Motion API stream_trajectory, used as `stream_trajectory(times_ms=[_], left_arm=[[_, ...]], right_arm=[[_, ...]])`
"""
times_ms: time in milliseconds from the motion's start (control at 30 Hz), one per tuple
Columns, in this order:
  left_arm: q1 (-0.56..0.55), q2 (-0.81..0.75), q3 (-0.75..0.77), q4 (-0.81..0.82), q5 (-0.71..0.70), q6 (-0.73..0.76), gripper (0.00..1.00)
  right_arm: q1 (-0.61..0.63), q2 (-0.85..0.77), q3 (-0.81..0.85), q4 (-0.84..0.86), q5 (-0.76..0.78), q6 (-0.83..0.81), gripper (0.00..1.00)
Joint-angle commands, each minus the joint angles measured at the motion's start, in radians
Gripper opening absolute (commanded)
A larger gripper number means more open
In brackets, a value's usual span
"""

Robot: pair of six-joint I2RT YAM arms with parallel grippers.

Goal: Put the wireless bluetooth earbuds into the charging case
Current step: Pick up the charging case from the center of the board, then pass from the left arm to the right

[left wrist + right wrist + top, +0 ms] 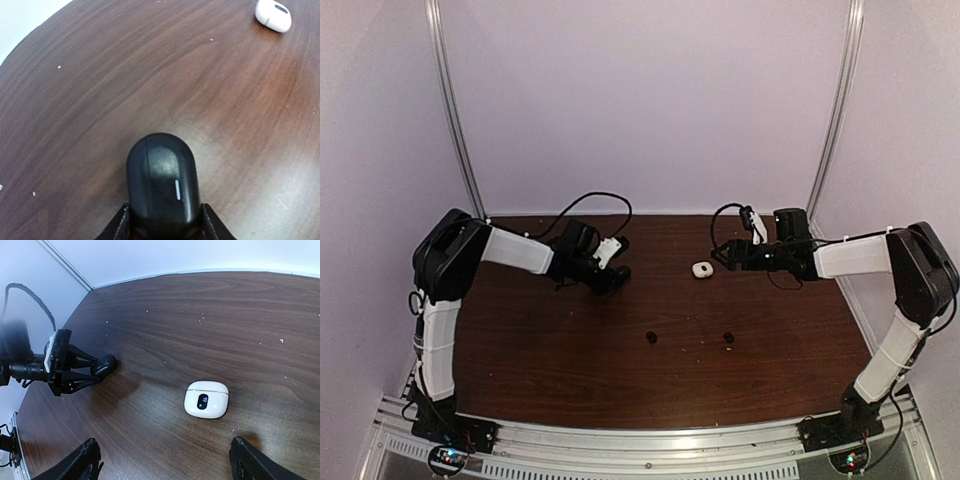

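Observation:
The black case lies to the left of my right gripper in the top view, so my right gripper should swing toward my left gripper and onto the case's rounded end.
My left gripper is shut on a closed black charging case, which rests on the table with a finger pressed to each side. In the right wrist view the same black case sits at the left. A closed white charging case with a small dark display lies on the table ahead of my right gripper, which stands open and empty, apart from it. Two tiny black earbuds lie on the wood nearer the arm bases, away from both grippers.
The brown wooden table is walled by pale panels at the back and sides. Black cables loop above both wrists. The white case sits between the two grippers near the table's middle back.

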Motion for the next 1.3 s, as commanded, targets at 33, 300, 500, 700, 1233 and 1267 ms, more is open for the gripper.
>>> stream_trajectory(times_ms=[33, 300, 500, 700, 1233, 1267], left_arm=[[-0.037, -0.098, -0.128, 0.109, 0.009, 0.021, 0.27], [-0.081, -0.203, -0.252, 0.214, -0.009, 0.049, 0.25], [-0.131, -0.328, -0.332, 0.292, -0.005, 0.092, 0.24], [-0.226, -0.412, -0.339, 0.280, -0.038, 0.201, 0.24], [-0.388, -0.473, -0.289, 0.281, -0.114, 0.300, 0.23], [-0.393, -0.473, -0.287, 0.280, -0.123, 0.307, 0.23]], right_arm=[[-0.004, -0.031, -0.047, 0.074, -0.079, 0.041, 0.89], [0.011, -0.026, -0.119, 0.148, -0.169, 0.111, 0.86], [0.046, -0.036, -0.166, 0.221, -0.248, 0.178, 0.84], [0.106, -0.052, -0.176, 0.288, -0.352, 0.243, 0.83], [0.240, -0.102, -0.175, 0.363, -0.431, 0.304, 0.72], [0.244, -0.100, -0.173, 0.364, -0.431, 0.305, 0.71]])
